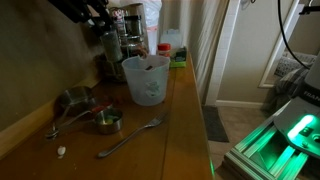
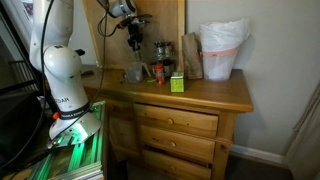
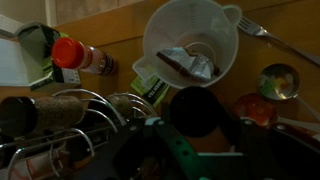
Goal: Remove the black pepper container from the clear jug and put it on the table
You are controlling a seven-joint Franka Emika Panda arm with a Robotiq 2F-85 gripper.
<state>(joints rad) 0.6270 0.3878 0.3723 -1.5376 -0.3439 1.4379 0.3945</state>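
Note:
My gripper lowers the dark round container onto the bare tabletop between the clear jug and the wire rack next, because it hangs clear of the jug's rim.
The clear jug [image 1: 146, 80] stands on the brown wooden table [image 1: 172, 135], and it also shows in an exterior view [image 2: 135, 72]. In the wrist view the jug [image 3: 225, 30] is seen from above, with a crumpled silvery-dark item [image 3: 188, 65] lying inside. My gripper [image 3: 195, 122] is above and beside the jug, shut on a round black thing that looks like the black pepper container [image 3: 195, 108], held clear of the jug. The gripper is at the top in both exterior views [image 1: 98, 14] [image 2: 134, 42].
Dark jars [image 1: 112, 42] in a wire rack stand behind the jug. A red-capped bottle [image 3: 75, 55] and a green box [image 2: 176, 83] are close by. A fork [image 1: 130, 137], metal measuring cups [image 1: 107, 122] and spoons [image 1: 72, 102] lie in front. A white bag [image 2: 222, 50] stands at the far end.

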